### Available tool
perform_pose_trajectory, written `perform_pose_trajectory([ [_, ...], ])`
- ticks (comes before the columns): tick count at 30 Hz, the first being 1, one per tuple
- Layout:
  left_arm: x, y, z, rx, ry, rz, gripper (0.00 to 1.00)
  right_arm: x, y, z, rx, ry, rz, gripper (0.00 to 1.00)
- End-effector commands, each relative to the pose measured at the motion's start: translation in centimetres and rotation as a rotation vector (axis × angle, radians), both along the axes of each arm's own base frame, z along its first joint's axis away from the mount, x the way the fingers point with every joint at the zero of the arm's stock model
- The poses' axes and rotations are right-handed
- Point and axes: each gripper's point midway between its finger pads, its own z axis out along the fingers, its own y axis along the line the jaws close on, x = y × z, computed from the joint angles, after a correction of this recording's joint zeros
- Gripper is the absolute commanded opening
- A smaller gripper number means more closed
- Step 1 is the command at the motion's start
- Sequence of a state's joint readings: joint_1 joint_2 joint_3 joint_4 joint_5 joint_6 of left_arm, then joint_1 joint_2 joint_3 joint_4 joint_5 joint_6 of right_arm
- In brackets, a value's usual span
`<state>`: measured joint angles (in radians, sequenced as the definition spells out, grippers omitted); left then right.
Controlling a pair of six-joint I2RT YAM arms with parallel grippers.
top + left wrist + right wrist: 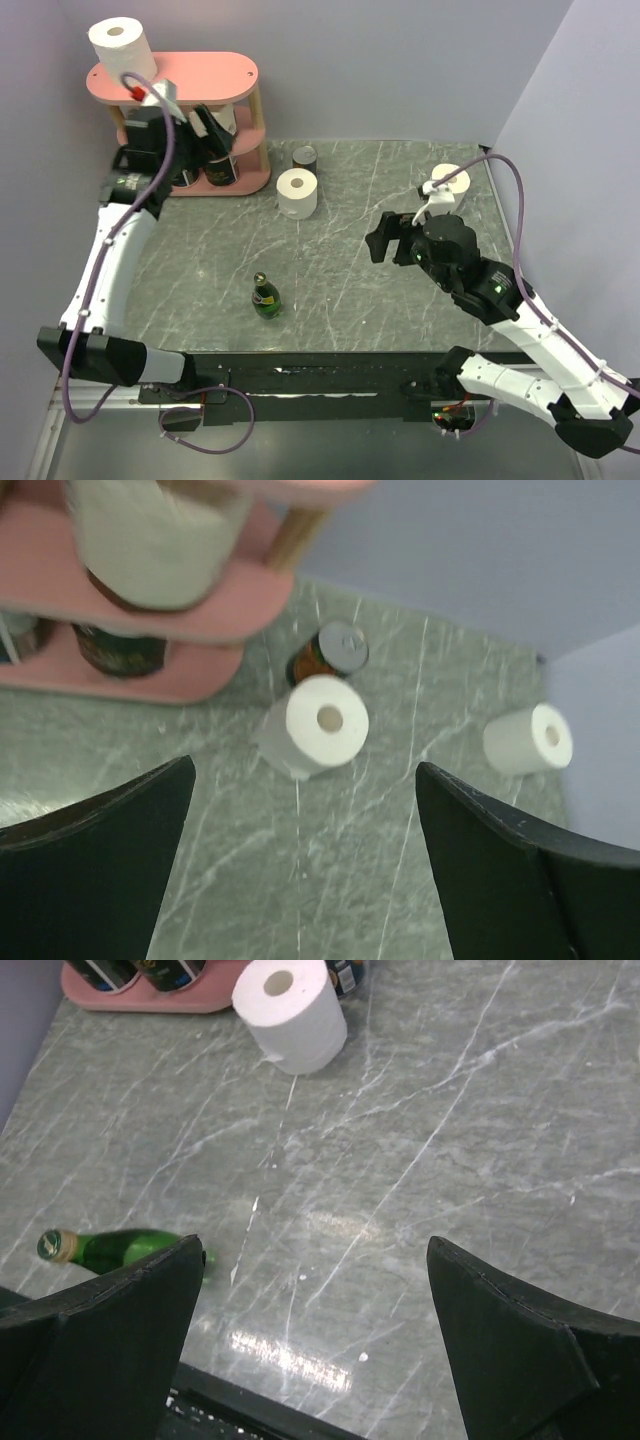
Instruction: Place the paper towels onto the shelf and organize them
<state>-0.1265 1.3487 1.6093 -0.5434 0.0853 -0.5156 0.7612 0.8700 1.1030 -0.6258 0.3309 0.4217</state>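
Note:
The white roll is below the left gripper, to the right in the top view, and its core is open, so the left gripper next needs to go down that way astride the white roll's shelf-side rim (284,183) (301,718).
The pink shelf (215,72) stands at the back left. A white paper towel roll (122,42) sits on its top board. A cream roll (150,540) stands on the middle board, and dark cans (120,650) fill the bottom one. My left gripper (208,135) hovers just in front of the middle board, open and empty (305,770). Another white roll (297,192) stands on the table near the shelf's right end. One more roll (452,182) stands at the back right, behind my right arm. My right gripper (385,238) hangs open and empty over mid-table (313,1243).
A small tin can (304,158) stands just behind the white roll by the shelf. A green glass bottle (265,298) stands upright on the marble table (360,300) near the front centre. Walls close in at the back and on both sides.

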Motion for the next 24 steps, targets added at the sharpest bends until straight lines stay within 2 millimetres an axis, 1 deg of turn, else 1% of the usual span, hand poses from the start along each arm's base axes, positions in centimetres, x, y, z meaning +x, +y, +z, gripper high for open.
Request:
perform_pose_trajectory([
  [1,1.4,-2.4,-3.9,0.046,0.073,-0.014,0.99,-0.7,-0.3,-0.2,0.035,-0.007,0.009,0.99],
  [2,1.5,-3.6,-4.1,0.048,0.08,-0.042,0.99,-1.0,-0.5,-0.3,0.039,-0.006,0.009,0.99],
  [3,1.8,-4.2,-4.7,0.049,0.094,-0.047,0.99,-1.1,-0.6,-0.7,0.036,0.0,0.008,1.0],
  [4,2.4,-4.9,-5.8,0.053,0.118,-0.059,0.99,-1.5,-0.8,-0.5,0.045,-0.009,0.013,0.99],
  [5,2.5,-6.0,-6.4,0.054,0.126,-0.079,0.98,-1.6,-1.0,-0.4,0.052,-0.014,0.009,0.99],
  [6,2.8,-6.5,-6.9,0.053,0.131,-0.087,0.97,-1.8,-1.1,-0.6,0.051,-0.011,0.012,0.99],
  [7,3.7,-7.2,-7.3,0.049,0.115,-0.096,0.97,-2.1,-1.3,-0.3,0.064,-0.022,0.016,0.99],
  [8,3.8,-8.1,-8.3,0.051,0.123,-0.113,0.96,-2.2,-1.4,-0.4,0.068,-0.023,0.016,0.99],
  [9,4.3,-8.6,-8.8,0.053,0.123,-0.12,0.96,-2.3,-1.5,-0.7,0.066,-0.021,0.016,0.99],
  [10,5.2,-9.3,-10.3,0.055,0.141,-0.126,0.95,-2.6,-1.5,-0.5,0.077,-0.026,0.022,0.99],
  [12,6.1,-10.4,-11.4,0.064,0.162,-0.142,0.94,-2.8,-1.6,-1.1,0.074,-0.016,0.023,0.99],
  [13,6.9,-10.9,-13.4,0.077,0.206,-0.147,0.93,-2.9,-1.8,-1.1,0.078,-0.014,0.022,1.0],
  [14,7.4,-11.5,-13.3,0.076,0.207,-0.153,0.92,-3.0,-1.8,-1.4,0.074,-0.005,0.022,1.0],
  [15,7.9,-11.9,-13.9,0.08,0.215,-0.157,0.91,-3.1,-1.8,-1.5,0.075,-0.002,0.024,1.0],
  [16,8.6,-12.4,-15.6,0.087,0.243,-0.16,0.91,-3.2,-1.9,-1.6,0.073,-0.001,0.026,0.99],
  [17,9.1,-13.0,-15.4,0.083,0.23,-0.169,0.89,-3.2,-1.9,-1.5,0.074,-0.002,0.026,0.99],
  [18,9.4,-13.4,-16.0,0.08,0.238,-0.171,0.88,-3.3,-2.0,-1.6,0.073,-0.003,0.023,0.99],
  [19,9.8,-13.9,-17.3,0.088,0.258,-0.175,0.88,-3.3,-2.1,-1.4,0.072,-0.011,0.022,0.99],
  [20,10.0,-14.7,-17.3,0.089,0.251,-0.188,0.87,-3.4,-2.3,-1.3,0.077,-0.017,0.02,0.99],
  [21,10.6,-14.3,-17.6,0.111,0.241,-0.15,0.86,-3.3,-2.3,-1.1,0.08,-0.023,0.017,0.99],
  [22,11.0,-14.5,-18.6,0.124,0.254,-0.139,0.86,-3.4,-2.4,-0.9,0.082,-0.031,0.019,0.99],
  [24,11.7,-14.2,-19.0,0.143,0.256,-0.109,0.86,-3.5,-2.5,-0.7,0.084,-0.035,0.018,1.0],
])
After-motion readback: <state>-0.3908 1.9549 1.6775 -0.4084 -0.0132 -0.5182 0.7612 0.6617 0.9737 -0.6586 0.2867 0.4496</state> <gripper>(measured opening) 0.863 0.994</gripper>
